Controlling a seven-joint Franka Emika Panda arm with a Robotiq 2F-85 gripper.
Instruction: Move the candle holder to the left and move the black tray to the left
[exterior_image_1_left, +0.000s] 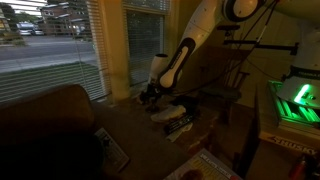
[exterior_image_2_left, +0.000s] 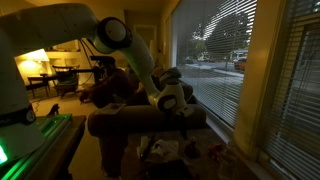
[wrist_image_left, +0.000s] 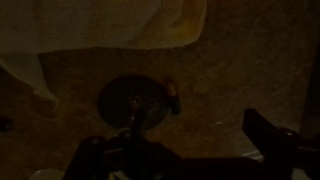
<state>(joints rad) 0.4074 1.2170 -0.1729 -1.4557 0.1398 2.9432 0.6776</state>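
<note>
The small stub at the candle holder's side (wrist_image_left: 173, 97) is below my gripper and just outward of it, so I need to move my gripper down and outward, with its open fingers on both sides of the stub.
The scene is very dark. In the wrist view a round dark candle holder (wrist_image_left: 135, 101) stands on the brown table surface, just ahead and to the left of my gripper (wrist_image_left: 180, 150). The two fingers are spread wide apart with nothing between them. In both exterior views the gripper (exterior_image_1_left: 153, 95) (exterior_image_2_left: 176, 106) hangs low over the table, close to the window. A dark flat shape beside it (exterior_image_1_left: 172, 110) may be the black tray; I cannot tell for certain.
A pale cloth or paper (wrist_image_left: 100, 25) lies past the candle holder. A pale object (exterior_image_1_left: 179, 123) sits on the table near the gripper. A sofa (exterior_image_1_left: 45, 125) stands under the window blinds. A green-lit device (exterior_image_1_left: 295, 100) glows at the side.
</note>
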